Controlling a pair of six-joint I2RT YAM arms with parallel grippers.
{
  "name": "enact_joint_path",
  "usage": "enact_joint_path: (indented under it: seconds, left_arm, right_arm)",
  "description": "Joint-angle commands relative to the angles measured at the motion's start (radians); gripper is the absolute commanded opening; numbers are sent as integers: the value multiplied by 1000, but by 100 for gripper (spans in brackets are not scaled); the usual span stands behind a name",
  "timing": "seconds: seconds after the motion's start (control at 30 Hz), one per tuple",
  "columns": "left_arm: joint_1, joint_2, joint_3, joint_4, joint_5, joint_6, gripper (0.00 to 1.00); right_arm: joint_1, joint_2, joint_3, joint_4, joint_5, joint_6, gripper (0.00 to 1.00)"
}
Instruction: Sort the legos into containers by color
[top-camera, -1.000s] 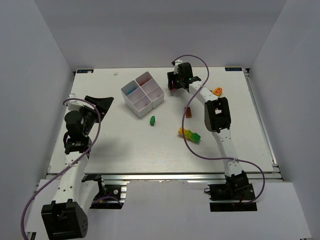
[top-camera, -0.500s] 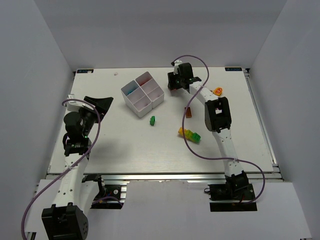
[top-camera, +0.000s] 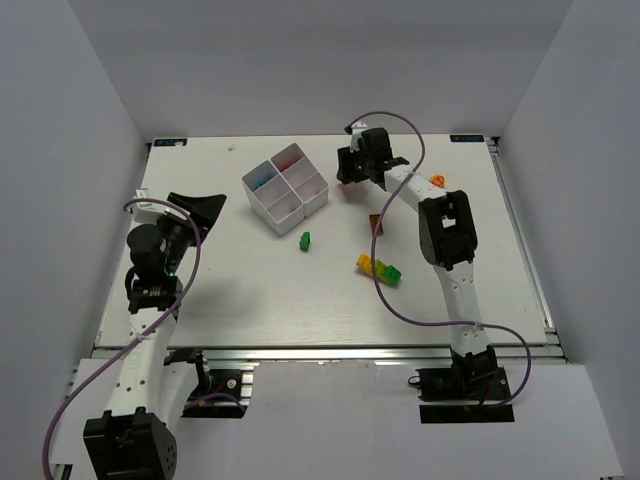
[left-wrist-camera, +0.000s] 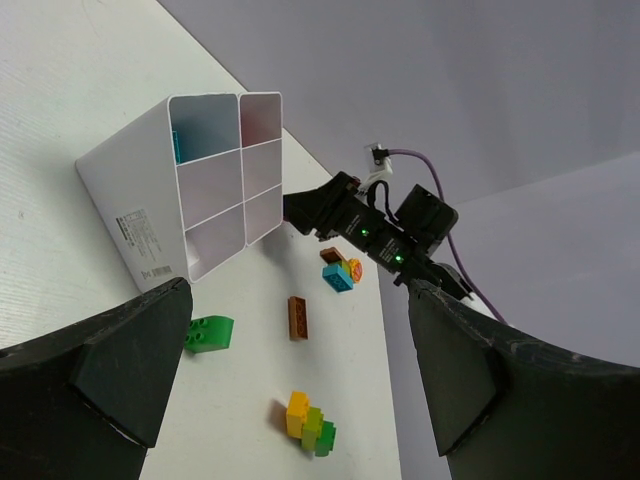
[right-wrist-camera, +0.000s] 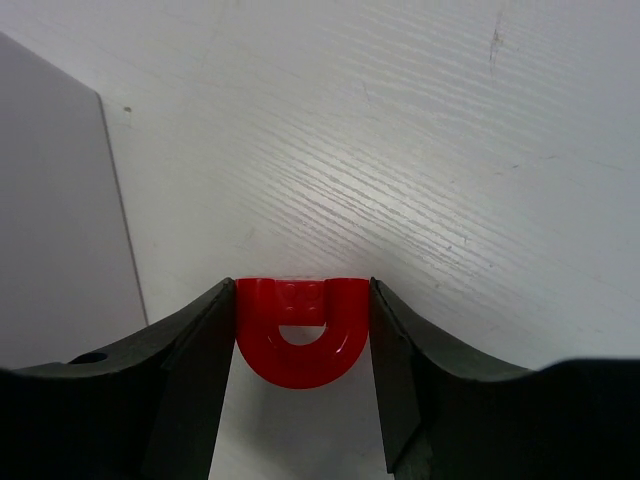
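The right gripper rises over the tray's farthest section (top-camera: 288, 158) next and releases the lego, since that section's rim stands higher, to the gripper's left in the top view.
My right gripper (right-wrist-camera: 302, 332) is shut on a red arch-shaped lego (right-wrist-camera: 302, 345), its black fingers (right-wrist-camera: 190, 360) pressed against both sides of it, just over the white table. From above, this gripper (top-camera: 347, 170) is right of the white six-compartment containers tray (top-camera: 264, 212). Loose legos lie on the table: a green one (top-camera: 305, 240), a yellow-and-green stack (top-camera: 379, 268), a brown brick (top-camera: 377, 226) and an orange cluster (top-camera: 436, 183). A blue piece (left-wrist-camera: 176, 146) sits in one compartment. My left gripper (top-camera: 196, 208) is open and empty, left of the tray.
The table's back edge (top-camera: 320, 137) and the enclosure wall run close behind the tray and my right gripper. The right arm's purple cable (top-camera: 400, 125) loops above it. In the left wrist view the tray (left-wrist-camera: 150, 235) stands near, with the green lego (left-wrist-camera: 208, 333) just in front of it.
My right gripper's jaws have closed onto the red lego, and the right arm's forearm has swung slightly to the right. The left arm has barely moved.
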Motion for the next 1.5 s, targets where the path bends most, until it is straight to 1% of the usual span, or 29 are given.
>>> enact_joint_path:
  seconds: [0.0,0.1,0.33,0.53,0.67,0.9,1.0,1.1,1.27,1.47]
  left_arm:
    - [5,-19,17,-2,1,13,98]
    - [5,-22,23,-1,4,11,98]
    - [5,-39,23,-2,8,10,98]
    - [5,-60,29,-21,8,16,98]
    - [5,-68,35,-42,10,25,98]
    - [5,-77,40,-62,7,36,98]
    - [5,-75,35,-59,7,31,98]
    - [5,-74,33,-57,8,28,98]
    - [5,-77,33,-67,5,29,98]
    - [5,-89,24,-80,2,34,98]
  right_arm:
    - [-2,-126,-46,88,-20,10,45]
    - [-2,-171,-75,93,-31,31,44]
    - [13,-237,-67,85,-66,53,42]
    - [77,-261,-52,96,-104,45,43]
    - [128,-245,-17,102,-111,27,43]
    - [171,-162,123,108,-109,21,44]
    - [186,-126,158,113,-112,27,44]
    - [203,-99,167,171,-109,33,46]
    - [219,-45,203,199,-88,48,48]
    - [220,-27,204,234,-71,24,51]
